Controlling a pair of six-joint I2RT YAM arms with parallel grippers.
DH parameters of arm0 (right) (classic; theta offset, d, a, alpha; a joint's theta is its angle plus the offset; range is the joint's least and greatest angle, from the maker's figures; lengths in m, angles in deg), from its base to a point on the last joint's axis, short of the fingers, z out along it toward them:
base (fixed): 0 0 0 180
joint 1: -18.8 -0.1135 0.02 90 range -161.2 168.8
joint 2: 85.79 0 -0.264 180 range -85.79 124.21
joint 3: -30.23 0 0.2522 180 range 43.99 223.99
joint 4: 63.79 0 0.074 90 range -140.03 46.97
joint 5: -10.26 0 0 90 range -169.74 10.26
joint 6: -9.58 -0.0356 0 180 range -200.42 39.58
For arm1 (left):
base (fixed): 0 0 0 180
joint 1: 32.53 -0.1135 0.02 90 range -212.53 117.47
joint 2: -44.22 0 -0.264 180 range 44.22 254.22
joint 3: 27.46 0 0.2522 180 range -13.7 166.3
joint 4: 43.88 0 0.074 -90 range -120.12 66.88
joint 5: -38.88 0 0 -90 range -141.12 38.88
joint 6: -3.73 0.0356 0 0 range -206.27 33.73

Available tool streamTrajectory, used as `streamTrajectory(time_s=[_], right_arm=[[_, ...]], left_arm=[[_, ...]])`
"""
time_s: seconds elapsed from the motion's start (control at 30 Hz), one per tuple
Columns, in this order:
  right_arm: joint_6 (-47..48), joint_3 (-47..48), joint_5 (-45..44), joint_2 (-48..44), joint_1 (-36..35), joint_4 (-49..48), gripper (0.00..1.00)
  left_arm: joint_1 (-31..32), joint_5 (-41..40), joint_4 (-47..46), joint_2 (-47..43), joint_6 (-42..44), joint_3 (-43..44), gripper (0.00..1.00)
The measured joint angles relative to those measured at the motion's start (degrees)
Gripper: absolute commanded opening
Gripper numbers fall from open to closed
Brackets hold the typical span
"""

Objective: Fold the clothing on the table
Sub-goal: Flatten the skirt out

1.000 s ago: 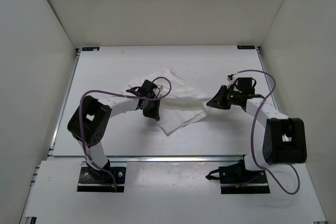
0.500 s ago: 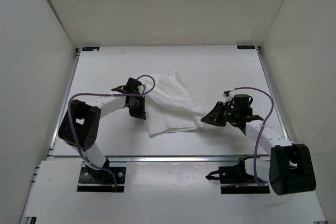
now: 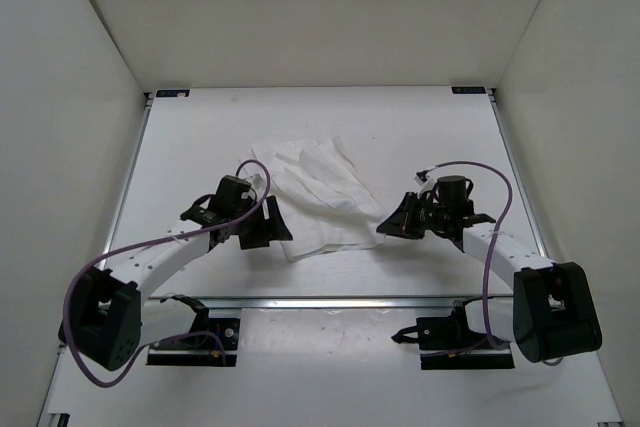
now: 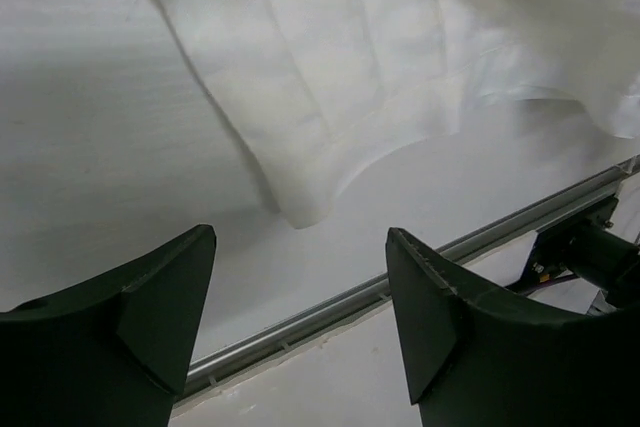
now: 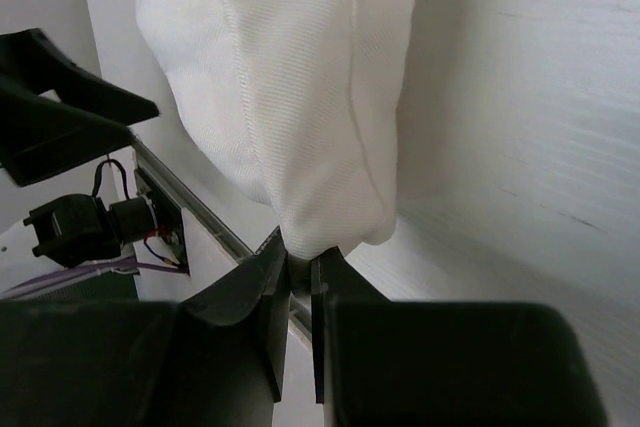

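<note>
The tip of the white clothing's near corner lies flat and unheld just beyond my left gripper's open fingers. Next I should lower my left gripper onto that tip and close it.
The white clothing (image 3: 318, 197) lies wrinkled on the table (image 3: 200, 137), its near edge close to the front. In the left wrist view its near corner (image 4: 300, 209) rests flat just beyond my left gripper (image 4: 300, 237), which is open and holds nothing. From the top view my left gripper (image 3: 268, 227) sits at the cloth's near-left edge. My right gripper (image 3: 386, 227) is at the cloth's right corner. Up close, the right gripper (image 5: 300, 265) is shut on a bunched fold of the clothing (image 5: 290, 77), which hangs lifted off the table (image 5: 530, 97).
A metal rail (image 3: 330, 300) runs along the table's front edge, also in the left wrist view as the rail (image 4: 400, 282). White walls (image 3: 320, 17) enclose the back and both sides. Purple cables (image 3: 490, 237) loop over both arms.
My left gripper has opened and let go of the clothing, backing toward the near left. The cloth's left corner now lies on the table. My right gripper kept its grip and shifted slightly left.
</note>
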Motion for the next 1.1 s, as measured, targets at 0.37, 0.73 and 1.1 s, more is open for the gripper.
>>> streamTrajectory(time_s=[0.37,0.73,1.1], right_arm=[[2.36,4.02,0.24,3.85,-3.82,1.44,0.0],[3.39,5.25,0.17,4.74,-3.8,3.08,0.0],[1.77,5.22,0.09,4.59,-2.08,2.23,0.0]], left_arm=[[0.96,1.88,-5.31,8.66,-4.24,-4.17,0.7],[3.34,-1.36,-10.08,13.73,-6.97,-2.86,0.18],[0.31,-2.89,-4.72,12.5,-2.86,-0.94,0.0]])
